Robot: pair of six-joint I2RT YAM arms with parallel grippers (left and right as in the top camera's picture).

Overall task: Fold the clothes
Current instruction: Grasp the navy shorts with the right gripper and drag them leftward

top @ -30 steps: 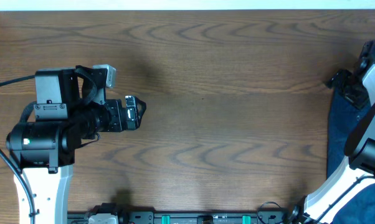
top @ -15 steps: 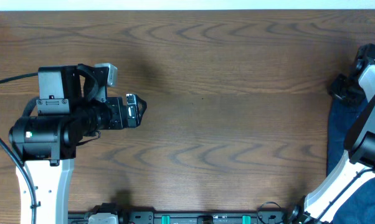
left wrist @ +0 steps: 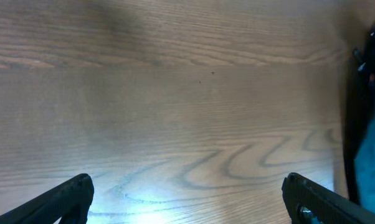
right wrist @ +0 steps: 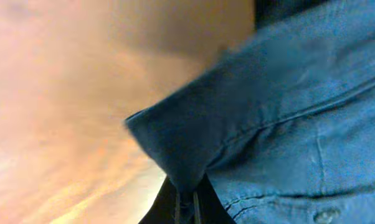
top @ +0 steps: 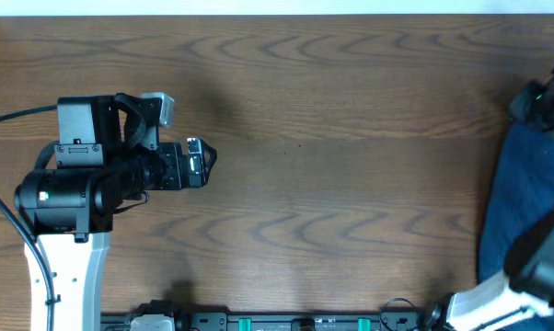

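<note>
I should carry the clothes' corner in my right gripper left in the overhead view next and release it over clear bare wood, with room to spread the clothes.
The clothes are dark navy denim, lying at the table's far right edge and partly outside the overhead view. In the right wrist view a folded corner of the clothes is pinched in my right gripper, which is shut on it; a seam and a small button show beside it. In the overhead view the right gripper sits at the top of the cloth. My left gripper hovers open over bare wood at the left, far from the cloth. Its fingers stand wide apart in the left wrist view, where the clothes show at the right edge.
The brown wooden table spans the overhead view. The left arm's body stands at the left and the right arm's white base at the bottom right. A rail with fittings runs along the front edge.
My right gripper closed on the cloth's corner and moved toward the right edge, drawing the cloth's upper end up with it. The left arm barely shifted.
</note>
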